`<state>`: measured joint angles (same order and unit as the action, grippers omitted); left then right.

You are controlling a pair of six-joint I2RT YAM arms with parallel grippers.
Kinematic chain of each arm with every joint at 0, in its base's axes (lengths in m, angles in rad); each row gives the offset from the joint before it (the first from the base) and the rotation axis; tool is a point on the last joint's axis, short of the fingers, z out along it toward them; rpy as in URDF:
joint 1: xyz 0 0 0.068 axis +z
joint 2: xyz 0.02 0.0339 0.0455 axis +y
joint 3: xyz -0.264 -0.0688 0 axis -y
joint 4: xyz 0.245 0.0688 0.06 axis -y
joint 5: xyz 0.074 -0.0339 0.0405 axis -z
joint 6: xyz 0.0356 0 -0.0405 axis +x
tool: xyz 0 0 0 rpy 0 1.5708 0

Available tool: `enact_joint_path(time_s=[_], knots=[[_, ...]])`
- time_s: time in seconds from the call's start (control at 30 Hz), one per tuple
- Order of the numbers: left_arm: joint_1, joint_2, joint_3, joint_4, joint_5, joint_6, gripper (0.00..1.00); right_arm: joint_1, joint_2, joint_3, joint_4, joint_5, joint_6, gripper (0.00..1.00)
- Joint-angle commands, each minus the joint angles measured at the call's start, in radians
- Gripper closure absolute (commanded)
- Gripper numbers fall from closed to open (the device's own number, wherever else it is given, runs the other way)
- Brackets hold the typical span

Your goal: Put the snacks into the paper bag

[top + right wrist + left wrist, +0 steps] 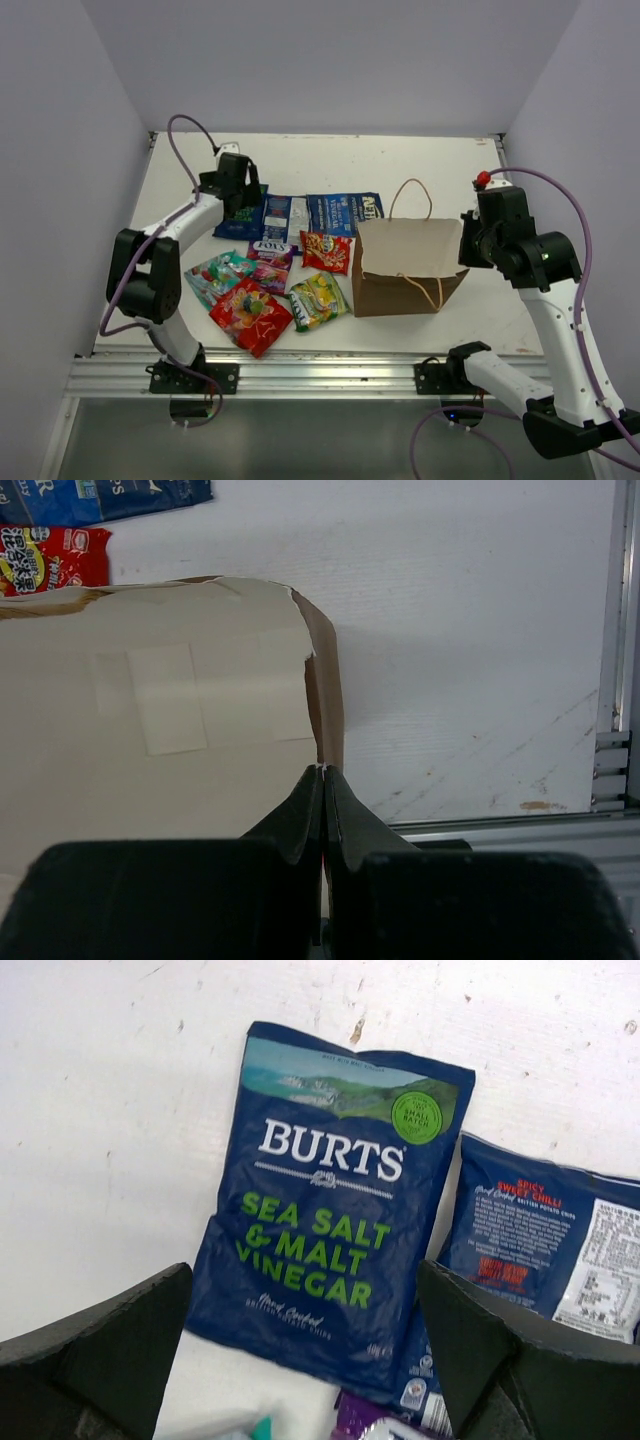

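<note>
My left gripper moves down onto the chip bag's middle point(244, 217) point(305, 1235) next and closes. The dark blue chip bag with green lettering lies below, between its spread fingers.
The brown paper bag point(405, 268) stands upright and open at centre right. My right gripper point(468, 240) is shut on the bag's right wall; in the right wrist view the gripper point(323, 778) pinches the rim of the bag point(150, 730). Several snacks lie left of the bag: dark blue chip bags point(343, 213), a red packet point(326, 251), a purple one point(270, 258), a teal one point(218, 272), a red candy bag point(252, 314) and a yellow-green one point(317, 300). My left gripper point(238, 195) is open and empty above the leftmost dark blue chip bag point(330, 1230), with its fingers point(110, 1350) wide apart.
A second dark blue bag point(545, 1250) lies right of the first, overlapping it. An aluminium rail point(300, 375) runs along the table's near edge. White walls close the left, back and right sides. A purple cable point(185, 150) loops from the left arm.
</note>
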<state>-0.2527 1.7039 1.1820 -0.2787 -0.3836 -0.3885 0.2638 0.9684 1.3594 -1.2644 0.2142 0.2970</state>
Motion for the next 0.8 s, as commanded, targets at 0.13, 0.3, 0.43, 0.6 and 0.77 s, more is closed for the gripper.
enact_joint_path(time_s=[0.13,0.3,0.43,0.6,0.77], knots=[[0.027,0.17,0.08,0.036,-0.023,0.034,0.01,0.005,-0.004,0.037,0.01,-0.004,0.005,1.0],[0.027,0.235,0.07,-0.013,-0.058,0.005,0.01,0.003,0.006,0.056,0.013,0.001,0.013,1.0],[0.027,0.276,0.054,-0.014,-0.066,0.005,0.66,0.003,0.013,0.064,0.022,0.001,0.019,1.0],[0.026,0.217,0.022,0.006,-0.069,0.02,1.0,0.003,0.03,0.063,0.04,-0.007,0.028,1.0],[0.023,0.018,0.016,0.004,0.09,0.046,1.0,0.003,0.05,0.063,0.068,-0.024,0.03,1.0]])
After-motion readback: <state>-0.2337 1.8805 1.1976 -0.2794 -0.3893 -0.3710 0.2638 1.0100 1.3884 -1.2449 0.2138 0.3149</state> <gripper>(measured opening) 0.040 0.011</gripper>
